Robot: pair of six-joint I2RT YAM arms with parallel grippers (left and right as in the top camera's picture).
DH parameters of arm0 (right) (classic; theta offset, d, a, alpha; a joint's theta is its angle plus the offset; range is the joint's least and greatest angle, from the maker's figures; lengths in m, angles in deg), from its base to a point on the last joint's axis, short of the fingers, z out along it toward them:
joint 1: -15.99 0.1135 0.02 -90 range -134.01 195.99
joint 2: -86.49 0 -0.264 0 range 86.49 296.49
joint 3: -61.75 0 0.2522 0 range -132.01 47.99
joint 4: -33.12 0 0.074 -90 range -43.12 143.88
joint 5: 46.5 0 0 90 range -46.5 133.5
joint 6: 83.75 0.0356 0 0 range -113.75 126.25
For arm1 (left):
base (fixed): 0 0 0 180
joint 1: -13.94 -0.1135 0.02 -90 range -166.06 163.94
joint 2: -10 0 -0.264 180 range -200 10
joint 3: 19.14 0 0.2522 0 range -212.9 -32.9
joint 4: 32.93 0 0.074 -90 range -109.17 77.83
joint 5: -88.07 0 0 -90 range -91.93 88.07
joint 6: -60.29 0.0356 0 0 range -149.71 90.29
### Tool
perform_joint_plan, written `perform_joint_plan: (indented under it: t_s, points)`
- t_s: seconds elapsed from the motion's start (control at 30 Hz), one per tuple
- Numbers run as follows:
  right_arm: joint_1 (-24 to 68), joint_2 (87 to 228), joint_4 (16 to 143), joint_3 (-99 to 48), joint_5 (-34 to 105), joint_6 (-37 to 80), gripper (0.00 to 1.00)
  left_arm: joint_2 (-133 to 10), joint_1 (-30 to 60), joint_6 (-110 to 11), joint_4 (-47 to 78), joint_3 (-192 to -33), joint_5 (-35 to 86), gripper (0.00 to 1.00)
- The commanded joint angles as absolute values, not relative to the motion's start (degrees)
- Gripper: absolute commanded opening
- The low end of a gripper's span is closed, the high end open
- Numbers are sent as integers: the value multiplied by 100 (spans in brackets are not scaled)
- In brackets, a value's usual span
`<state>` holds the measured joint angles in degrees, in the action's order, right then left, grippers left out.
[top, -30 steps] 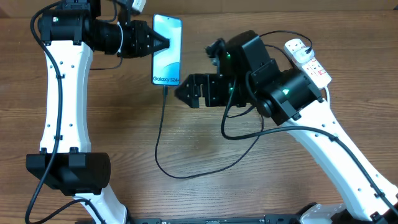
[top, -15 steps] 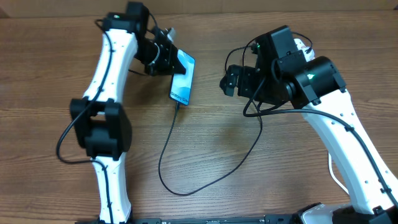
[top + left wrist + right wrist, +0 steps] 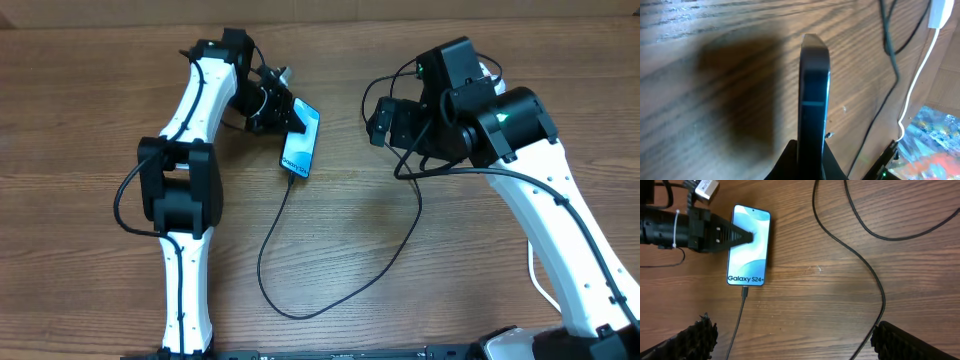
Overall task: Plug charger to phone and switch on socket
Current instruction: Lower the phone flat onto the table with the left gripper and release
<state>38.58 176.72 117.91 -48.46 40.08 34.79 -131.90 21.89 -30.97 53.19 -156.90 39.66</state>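
Observation:
A bare patch of table lies below the left gripper, so the left gripper needs to lower the phone [image 3: 302, 142] onto that shadowed wood next and release it there.
The phone [image 3: 302, 142] has a lit blue screen and is held tilted just above the table's upper middle. My left gripper [image 3: 289, 117] is shut on its long left edge, one finger [image 3: 735, 234] lying over the screen. In the left wrist view the phone [image 3: 814, 85] is edge-on between the shut fingers. The charger's small connector [image 3: 745, 292] sits in the phone's bottom end. Its thin black cable [image 3: 290, 300] loops down and back up toward the right arm. My right gripper [image 3: 383, 121] hangs open and empty right of the phone. The socket [image 3: 488, 70] is almost wholly hidden behind the right arm.
A thick white cord [image 3: 918, 75] runs down the right side of the left wrist view, beside a strand of black cable [image 3: 890, 47]. More black cable [image 3: 875, 282] crosses the wood between my right gripper's fingers [image 3: 907, 342].
The left arm has swung in and carried the phone right and down, tilting it. The right gripper has drawn back to the right, away from the phone's bottom end.

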Motion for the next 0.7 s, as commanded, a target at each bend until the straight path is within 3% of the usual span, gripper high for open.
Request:
perform_joint_plan:
  t_s: [0.0,0.67]
  points:
    - [3830,17823,11694,-4985,4152,3498,100,-13365,2228,-2968,5188,-15741,4315,4]
    - [3830,18446,11677,-4985,4150,3501,100,-13400,2228,-3147,4987,-15741,3498,5]
